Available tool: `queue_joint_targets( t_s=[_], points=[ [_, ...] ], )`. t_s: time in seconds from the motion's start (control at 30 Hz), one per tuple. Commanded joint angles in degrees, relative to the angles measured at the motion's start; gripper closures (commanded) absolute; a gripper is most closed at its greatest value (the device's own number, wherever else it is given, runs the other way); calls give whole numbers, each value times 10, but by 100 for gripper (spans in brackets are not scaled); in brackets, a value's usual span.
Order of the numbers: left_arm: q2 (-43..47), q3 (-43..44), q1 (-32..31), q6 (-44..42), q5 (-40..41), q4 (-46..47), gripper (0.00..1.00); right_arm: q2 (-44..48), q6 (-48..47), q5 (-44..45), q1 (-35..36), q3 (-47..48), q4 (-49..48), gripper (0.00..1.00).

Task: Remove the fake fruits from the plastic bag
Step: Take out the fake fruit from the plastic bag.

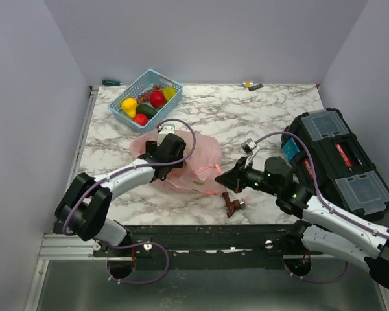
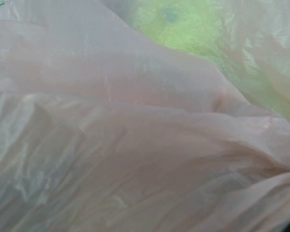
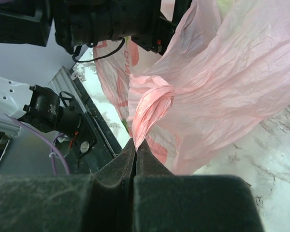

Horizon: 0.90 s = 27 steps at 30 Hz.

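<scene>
The left gripper lifts out of the bag [image 1: 201, 155] next, moves outward over the light blue basket and releases, since that basket already holds fake fruits.
The pink plastic bag [image 1: 201, 155] lies crumpled on the marble table in front of the basket. My left gripper [image 1: 173, 161] pushes into its left side, and the plastic hides the fingers. The left wrist view is filled with pink film [image 2: 135, 145], and a yellow-green fake fruit [image 2: 183, 24] shows through it at the top. My right gripper [image 3: 136, 142] is shut on a twisted strip of the bag [image 3: 152, 104], pinched at its right edge [image 1: 219, 182]. Several fake fruits [image 1: 157, 98], red, yellow and green, lie in the light blue basket [image 1: 170, 83].
A small brown tap-like piece [image 1: 233, 205] lies near the table's front edge, below the right gripper. A black toolbox [image 1: 340, 159] fills the right side. A green screwdriver [image 1: 111, 82] and a small yellow piece [image 1: 251, 85] lie along the back edge.
</scene>
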<state>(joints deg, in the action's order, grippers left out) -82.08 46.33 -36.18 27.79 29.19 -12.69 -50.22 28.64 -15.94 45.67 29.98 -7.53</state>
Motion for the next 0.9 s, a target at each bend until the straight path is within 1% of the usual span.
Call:
queue_joint_targets(
  t_s=[0.0,0.07,0.17,0.3,0.43,0.53,0.63,0.73,0.8,0.87],
  points=[
    [-43,22,13,-18,17,26,12,9,-12,10,0,-16,9,99],
    [-56,28,13,-25,11,29,13,5,-10,5,0,-18,9,99],
    [-66,37,13,-27,6,25,19,0,2,2,-1,-35,-16,99],
    [-43,27,14,-23,-14,17,41,-15,5,-8,0,-29,-13,99],
    [-3,7,13,-32,-57,12,55,-20,-10,15,0,-38,-19,99],
    [44,-13,13,-33,-118,-8,58,-35,-13,24,0,-31,-15,99],
    [102,-43,13,-24,-188,-15,60,-47,-4,28,0,-40,-40,99],
    [172,-72,13,-13,-260,-31,60,-61,-1,34,0,-38,-47,99],
    [214,-81,12,-4,-290,-49,60,-67,-7,38,0,-29,-35,99],
    [257,-94,12,0,-339,-51,60,-69,-19,48,-1,-29,-41,99]
  ],
)
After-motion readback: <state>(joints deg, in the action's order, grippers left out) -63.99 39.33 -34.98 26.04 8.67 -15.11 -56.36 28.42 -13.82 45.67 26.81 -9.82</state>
